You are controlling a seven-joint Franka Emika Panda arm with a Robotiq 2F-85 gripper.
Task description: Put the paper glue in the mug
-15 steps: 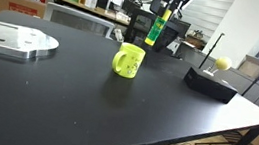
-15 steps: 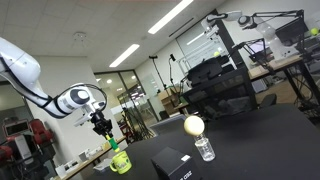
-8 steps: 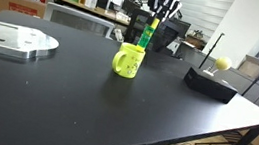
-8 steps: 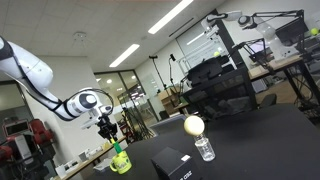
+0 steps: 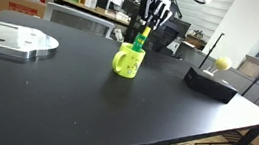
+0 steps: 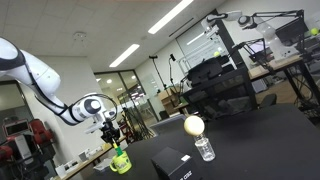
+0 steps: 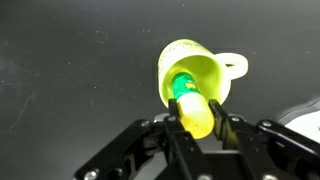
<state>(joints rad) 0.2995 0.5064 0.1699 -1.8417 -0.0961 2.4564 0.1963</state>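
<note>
My gripper eases slightly down next and releases the bottle, since the mug's opening (image 5: pixel 132 49) (image 7: pixel 198 70) lies directly below it and already takes the glue's green end.
The yellow-green mug (image 5: pixel 127 61) stands upright on the black table; it also shows in an exterior view (image 6: pixel 120 160) and in the wrist view (image 7: pixel 205 70), handle to the right. My gripper (image 7: pixel 200 122) is shut on the paper glue (image 7: pixel 193 108), a green bottle with a yellow part. It holds the bottle upright directly over the mug, with the green lower end down inside the mug's opening. In an exterior view the gripper (image 5: pixel 148 23) is just above the mug with the glue (image 5: pixel 141 40) reaching the rim.
A black box (image 5: pixel 211 83) with a yellow ball (image 5: pixel 223 63) behind it lies to the right of the mug. A round metal plate (image 5: pixel 8 38) lies on the table. A clear bottle (image 6: pixel 204 148) stands near the box (image 6: pixel 176 164).
My gripper has lowered with the glue and shifted over the mug; the bottle's lower end now sits inside the mug's opening.
</note>
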